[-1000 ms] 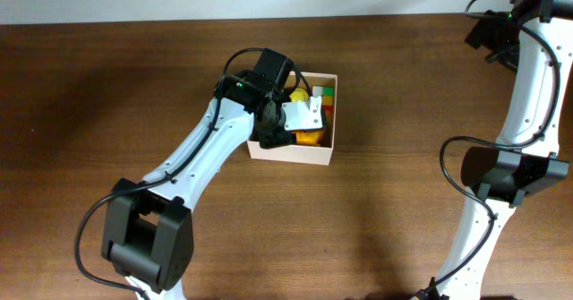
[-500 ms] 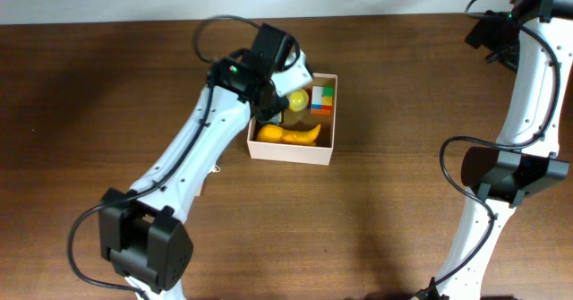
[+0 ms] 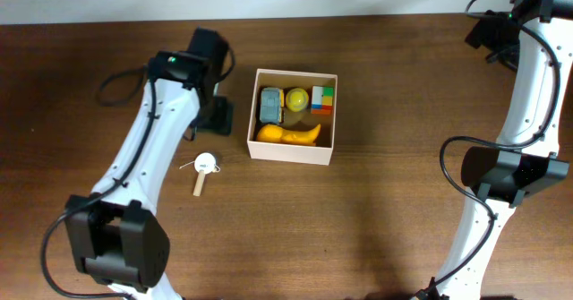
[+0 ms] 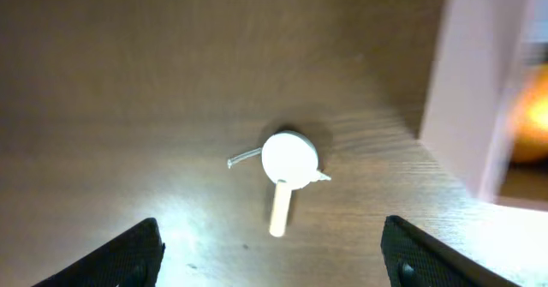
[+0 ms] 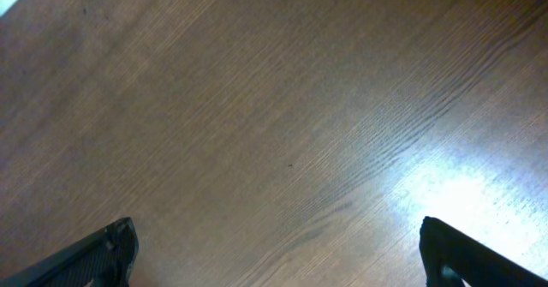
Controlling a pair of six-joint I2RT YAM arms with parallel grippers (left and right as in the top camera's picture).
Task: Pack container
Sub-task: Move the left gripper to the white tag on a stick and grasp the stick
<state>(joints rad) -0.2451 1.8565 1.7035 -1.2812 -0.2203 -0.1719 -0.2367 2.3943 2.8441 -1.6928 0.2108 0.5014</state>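
The left gripper brings its open fingers down and back around the toy's pale stick (image 3: 199, 184) (image 4: 280, 210) next, since the stick fits between them.
The container (image 3: 292, 151), a square shallow white-walled box, stands mid-table; its wall also shows in the left wrist view (image 4: 473, 90). Inside lie a grey toy (image 3: 271, 106), a yellow ball (image 3: 297, 98), a multicoloured block (image 3: 323, 100) and an orange toy (image 3: 289, 134). A small white round toy on a pale stick (image 3: 204, 168) lies on the table left of the box and shows in the left wrist view (image 4: 288, 167). My left gripper (image 4: 274, 257) is open and empty, above the table left of the box (image 3: 215, 112). My right gripper (image 5: 278, 253) is open over bare wood, far right.
The right arm (image 3: 524, 94) stands along the table's right side, far from the box. The table's far edge (image 3: 269, 17) meets a white wall at the back.
My left gripper left the box and swung to the left, off the container. The grey toy now lies in the box. The white stick toy has come into view on the table.
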